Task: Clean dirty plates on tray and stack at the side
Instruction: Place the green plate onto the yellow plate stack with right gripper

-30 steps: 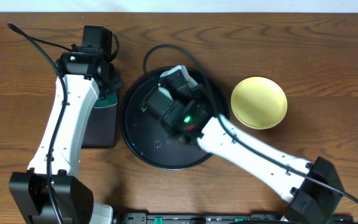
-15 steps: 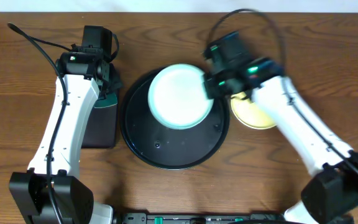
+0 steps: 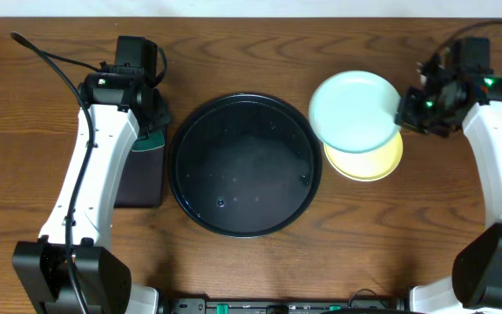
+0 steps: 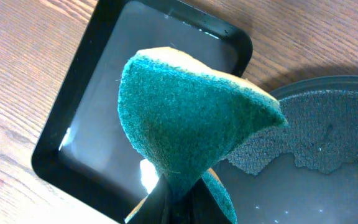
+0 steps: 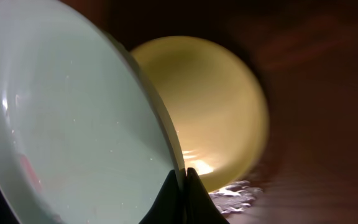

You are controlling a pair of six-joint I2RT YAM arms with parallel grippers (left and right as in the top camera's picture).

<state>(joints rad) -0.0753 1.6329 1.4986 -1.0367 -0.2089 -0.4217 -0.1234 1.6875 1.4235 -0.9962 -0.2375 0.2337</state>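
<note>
I will draw my right gripper back and down to centre and release the overhanging mint-aqua plate, as the pale yellow plate (image 3: 375, 163) (image 5: 210, 106) lies below and back from it.
The round black tray (image 3: 190, 166) sits at the table's centre with no plate on it. My right gripper (image 3: 405, 112) is shut on the rim of a mint-aqua plate (image 3: 353, 110) and holds it above the pale yellow plate (image 3: 375, 163), which lies on the table right of the tray. In the right wrist view the mint plate (image 5: 73, 124) is pinched between my fingers (image 5: 182, 183), the yellow plate (image 5: 210, 106) behind it. My left gripper (image 4: 179, 199) is shut on a teal sponge (image 4: 191, 118) over the rectangular tray. Only two plates are in view.
A small rectangular black tray (image 3: 142, 179) lies left of the round tray, under my left arm; it also shows in the left wrist view (image 4: 86, 93). Water film and droplets lie on the round tray (image 4: 328, 143). A wet patch lies on the table by the yellow plate (image 5: 235, 190).
My right arm has carried the mint-aqua plate off the round tray, rightward, until it hangs over the yellow plate. The left arm with the sponge has not moved.
</note>
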